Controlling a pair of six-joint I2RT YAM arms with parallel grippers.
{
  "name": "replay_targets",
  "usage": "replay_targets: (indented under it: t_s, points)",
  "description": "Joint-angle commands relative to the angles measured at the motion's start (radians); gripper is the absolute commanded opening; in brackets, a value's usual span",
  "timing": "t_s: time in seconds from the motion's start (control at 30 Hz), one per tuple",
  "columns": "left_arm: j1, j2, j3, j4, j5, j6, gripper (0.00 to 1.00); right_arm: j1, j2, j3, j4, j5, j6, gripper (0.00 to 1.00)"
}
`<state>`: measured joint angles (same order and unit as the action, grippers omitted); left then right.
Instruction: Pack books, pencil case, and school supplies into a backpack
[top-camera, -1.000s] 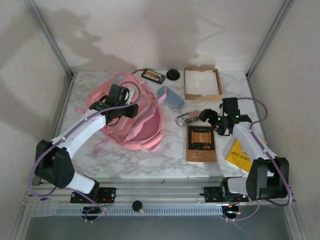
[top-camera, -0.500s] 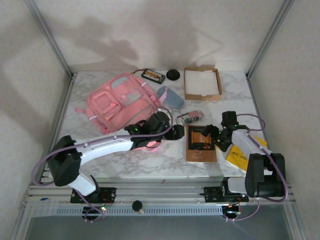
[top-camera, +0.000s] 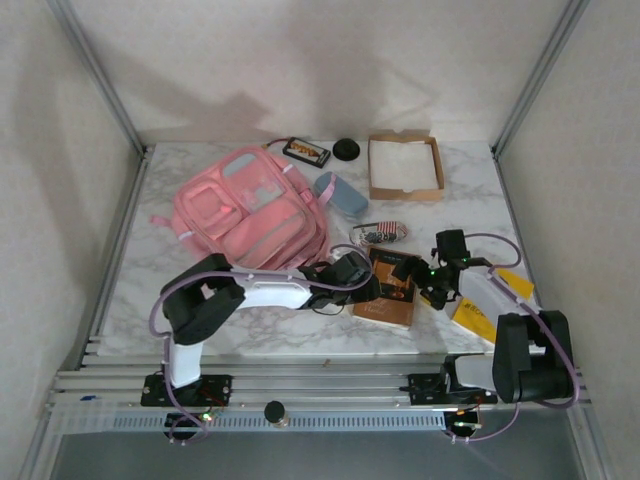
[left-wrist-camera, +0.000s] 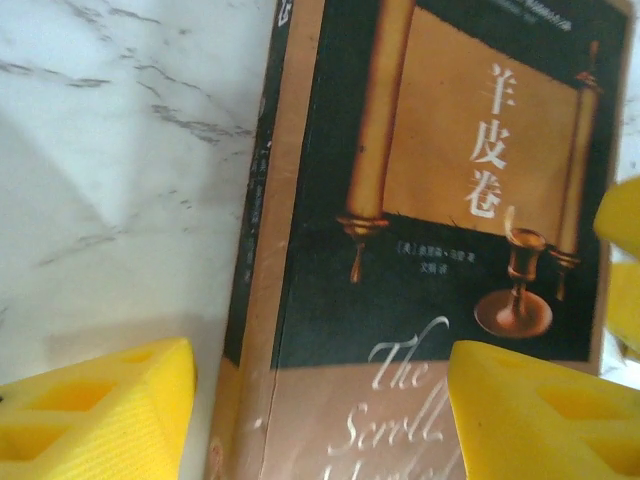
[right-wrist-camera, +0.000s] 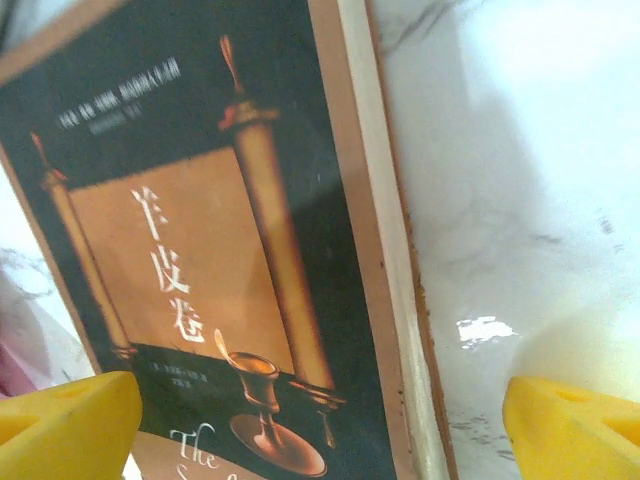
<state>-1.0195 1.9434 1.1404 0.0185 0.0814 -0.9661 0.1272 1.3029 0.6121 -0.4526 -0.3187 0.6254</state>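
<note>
Next, my right gripper moves toward my left gripper and closes on the brown book's page edge, since that edge is between my fingers.
The dark brown book with gold print lies flat on the marble, a little askew. My left gripper is at its left edge and stands open. In the left wrist view the book runs between the yellow fingers, one beside the spine and one over the cover. My right gripper is open at the book's right edge. Its wrist view shows the book and its page edge between the fingertips. The pink backpack lies flat at the left. The yellow book lies under the right arm.
A patterned pouch lies just beyond the brown book. A blue-grey case rests against the backpack. At the back stand a cardboard tray, a black round object and a small dark box.
My left arm has swung from the backpack across to the brown book's left edge. The backpack now lies flat. My right gripper came down to the book's right edge, and the book has shifted slightly left.
</note>
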Motion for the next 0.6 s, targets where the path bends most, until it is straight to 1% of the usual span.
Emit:
replay_targets:
  t_s: [0.0,0.1,0.2,0.4,0.43,0.57]
  points:
    - [-0.007,0.037,0.056,0.018,-0.003,-0.014,0.63,0.035,0.02,-0.02,0.024,-0.06,-0.042,0.93]
    - [-0.009,0.052,0.046,0.048,0.026,-0.023,0.63,0.04,0.033,-0.029,0.052,-0.12,-0.042,0.87]
    - [-0.01,0.067,0.046,0.044,0.041,-0.023,0.59,0.052,0.008,0.007,0.026,-0.139,-0.066,0.83]
    - [-0.013,0.056,0.041,0.013,0.008,-0.014,0.58,0.054,-0.059,0.054,-0.034,-0.181,-0.092,0.72]
    - [-0.013,0.057,0.039,0.012,0.006,-0.011,0.58,0.055,-0.066,0.056,-0.033,-0.193,-0.099,0.69]
    - [-0.013,0.056,0.039,-0.004,0.001,-0.006,0.57,0.055,-0.074,0.09,-0.092,-0.146,-0.121,0.56]
